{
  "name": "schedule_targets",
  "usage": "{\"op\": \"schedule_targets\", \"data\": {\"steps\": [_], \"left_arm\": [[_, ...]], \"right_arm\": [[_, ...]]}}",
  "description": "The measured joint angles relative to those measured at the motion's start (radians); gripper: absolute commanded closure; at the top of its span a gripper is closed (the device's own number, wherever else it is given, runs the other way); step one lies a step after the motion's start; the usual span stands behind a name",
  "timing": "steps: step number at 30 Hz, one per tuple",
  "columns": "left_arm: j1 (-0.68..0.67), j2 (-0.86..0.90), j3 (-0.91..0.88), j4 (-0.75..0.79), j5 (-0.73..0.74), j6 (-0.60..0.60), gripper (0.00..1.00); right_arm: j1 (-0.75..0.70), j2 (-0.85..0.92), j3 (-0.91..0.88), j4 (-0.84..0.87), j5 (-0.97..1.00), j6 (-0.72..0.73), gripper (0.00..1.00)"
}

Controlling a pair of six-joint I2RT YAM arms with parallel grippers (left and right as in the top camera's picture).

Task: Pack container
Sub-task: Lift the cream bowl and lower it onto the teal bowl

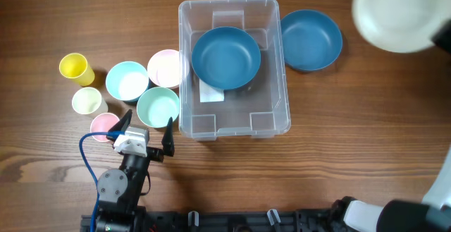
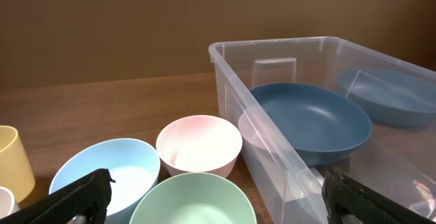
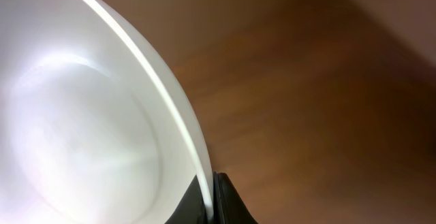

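Note:
Next, my right gripper goes to the left in the overhead view and down to release the white bowl in the container's empty blue bowl.
The clear container stands mid-table with one blue bowl inside it; it also shows in the left wrist view. A second blue bowl sits on the table to its right. My right gripper is shut on the rim of a white bowl, held high at the far right, and the bowl fills the left part of the right wrist view. My left gripper is open and empty, just in front of a green bowl, which also shows in the left wrist view.
Left of the container stand a pink bowl, a light blue bowl, a yellow cup, a pale cup and a pink cup. The left arm's blue cable loops at the front left.

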Motion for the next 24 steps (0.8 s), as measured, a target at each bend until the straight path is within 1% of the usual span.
{"op": "schedule_targets", "data": {"steps": [4, 7, 9, 12, 17, 22, 23, 24], "left_arm": [[0.0, 0.0, 0.0, 0.0, 0.0, 0.0, 0.0], [0.0, 0.0, 0.0, 0.0, 0.0, 0.0, 0.0], [0.0, 0.0, 0.0, 0.0, 0.0, 0.0, 0.0], [0.0, 0.0, 0.0, 0.0, 0.0, 0.0, 0.0], [0.0, 0.0, 0.0, 0.0, 0.0, 0.0, 0.0], [0.0, 0.0, 0.0, 0.0, 0.0, 0.0, 0.0], [0.0, 0.0, 0.0, 0.0, 0.0, 0.0, 0.0], [0.0, 0.0, 0.0, 0.0, 0.0, 0.0, 0.0]], "right_arm": [[0.227, -0.006, 0.0, 0.033, -0.005, 0.0, 0.96], [0.404, 0.014, 0.0, 0.081, 0.043, 0.0, 0.96], [0.523, 0.044, 0.0, 0.114, 0.083, 0.0, 0.96], [0.658, 0.116, 0.0, 0.154, 0.142, 0.0, 0.96], [0.778, 0.282, 0.0, 0.214, 0.216, 0.0, 0.96], [0.816, 0.431, -0.002, 0.243, 0.247, 0.003, 0.95], [0.817, 0.446, -0.002, 0.245, 0.249, 0.003, 0.91], [0.819, 0.461, -0.002, 0.251, 0.249, 0.004, 0.76]]}}
